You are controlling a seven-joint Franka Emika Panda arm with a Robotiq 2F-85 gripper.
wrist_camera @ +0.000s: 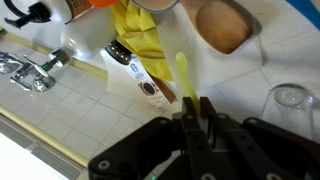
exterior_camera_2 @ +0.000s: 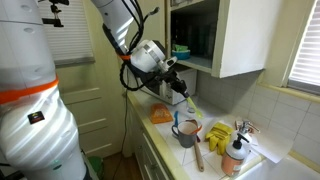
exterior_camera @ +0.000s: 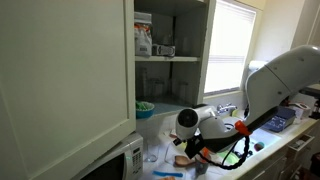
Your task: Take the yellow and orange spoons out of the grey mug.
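The yellow spoon needs to go down next, away from the mug, with my gripper. The spoon then needs to be placed on the open counter beside the wooden spoon's bowl.
My gripper is shut on the handle of the yellow spoon, which sticks out past the fingertips. In an exterior view the gripper holds the yellow spoon in the air, above and clear of the grey mug. The mug stands on the counter with the orange spoon leaning in it. In an exterior view the gripper hangs low over the counter, and the mug is visible there.
A tan wooden spoon lies beside the mug and also shows in the wrist view. Yellow gloves, an orange bottle, a glass, a faucet, a microwave and an open cabinet are nearby.
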